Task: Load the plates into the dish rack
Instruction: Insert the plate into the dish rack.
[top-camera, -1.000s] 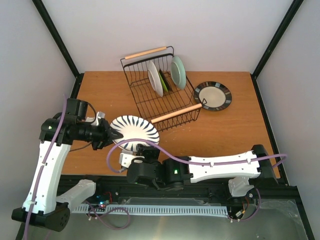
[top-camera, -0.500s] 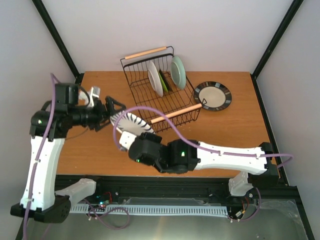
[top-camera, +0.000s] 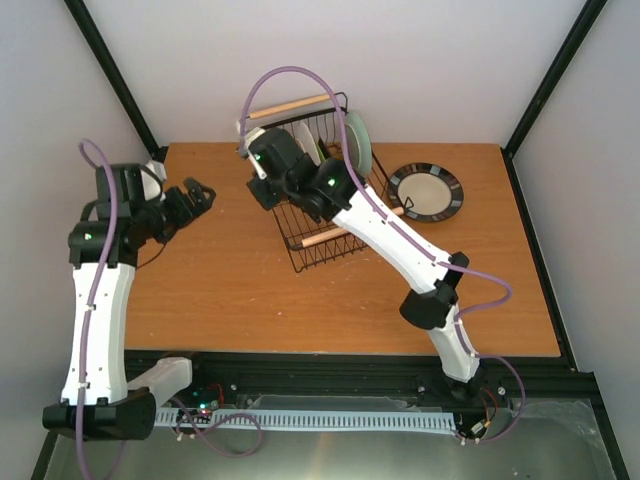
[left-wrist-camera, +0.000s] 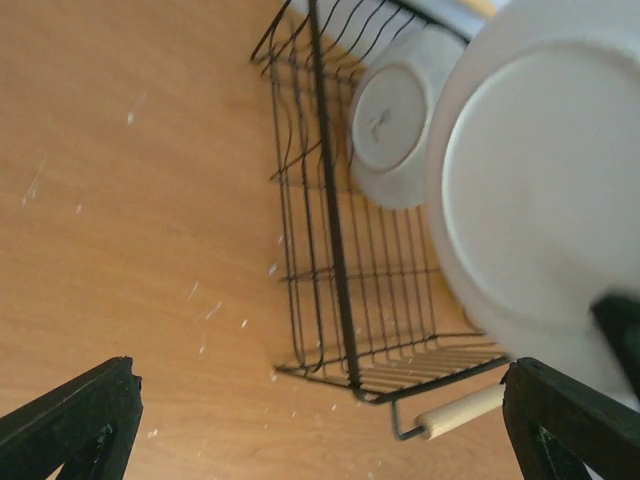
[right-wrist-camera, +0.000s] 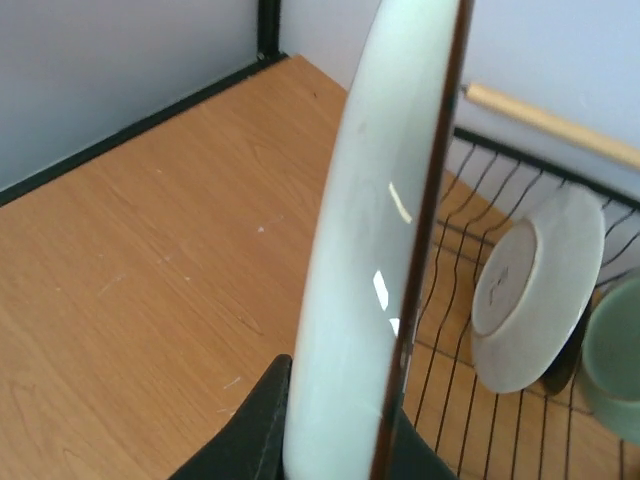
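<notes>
My right gripper goes right in the top view next, then down to release, as empty wires lie below on that side beside the standing white plate.
My right gripper (right-wrist-camera: 340, 440) is shut on the bottom rim of a white plate (right-wrist-camera: 370, 280) with a dark front edge. It holds that plate upright, edge-on, over the left end of the black wire dish rack (top-camera: 312, 222). The left wrist view shows the plate's pale underside (left-wrist-camera: 540, 200). Inside the rack a white plate (right-wrist-camera: 535, 290) and a mint green plate (top-camera: 357, 142) stand on edge. A black-rimmed cream plate (top-camera: 425, 190) lies flat on the table, right of the rack. My left gripper (top-camera: 198, 192) is open with nothing in it, left of the rack.
The rack has light wooden handles at its back (top-camera: 295, 103) and front (top-camera: 340, 232). My right arm (top-camera: 390, 235) stretches diagonally across the rack's front end. Black frame posts and white walls close in the wooden table (top-camera: 230, 290) on three sides.
My left gripper let go of the striped plate, opened wide and drew back to the left. My right arm carried the plate from the table's front up and back over the rack.
</notes>
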